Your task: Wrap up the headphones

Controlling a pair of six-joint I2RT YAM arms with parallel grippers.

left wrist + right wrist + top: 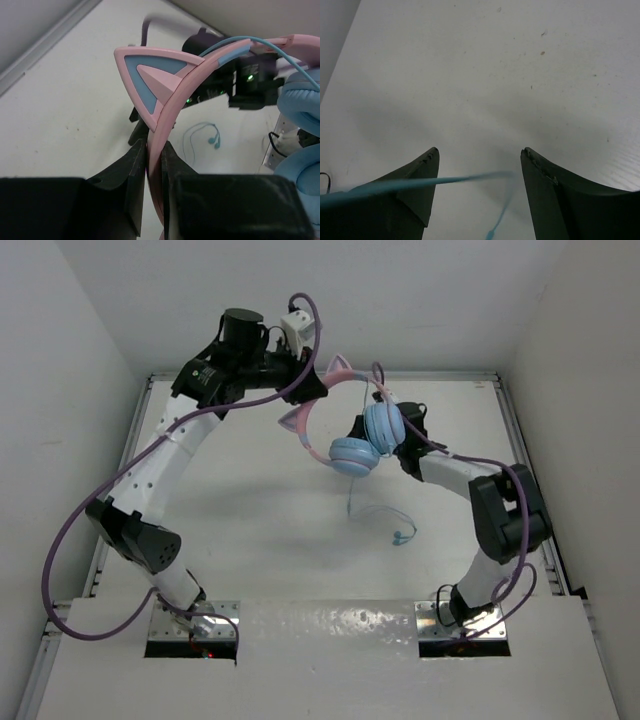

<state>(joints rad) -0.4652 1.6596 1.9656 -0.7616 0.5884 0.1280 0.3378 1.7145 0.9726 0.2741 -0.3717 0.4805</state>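
Note:
I should next move my right gripper back and close it on the hanging part of the teal cable, which is behind the gripper and hangs clear of the ear cups.
The headphones hang in the air above the far middle of the table. They have a pink cat-ear headband, light blue ear cups and a thin teal cable. My left gripper is shut on the headband just below one cat ear; in the top view it sits at the band's far side. My right gripper is open, and the blurred teal cable crosses between its fingers. In the top view the right gripper is mostly hidden behind the ear cups.
The cable's loose end lies on the white table below the headphones, and it also shows in the left wrist view. Thick purple robot cables loop along both arms. White walls close in the far and side edges.

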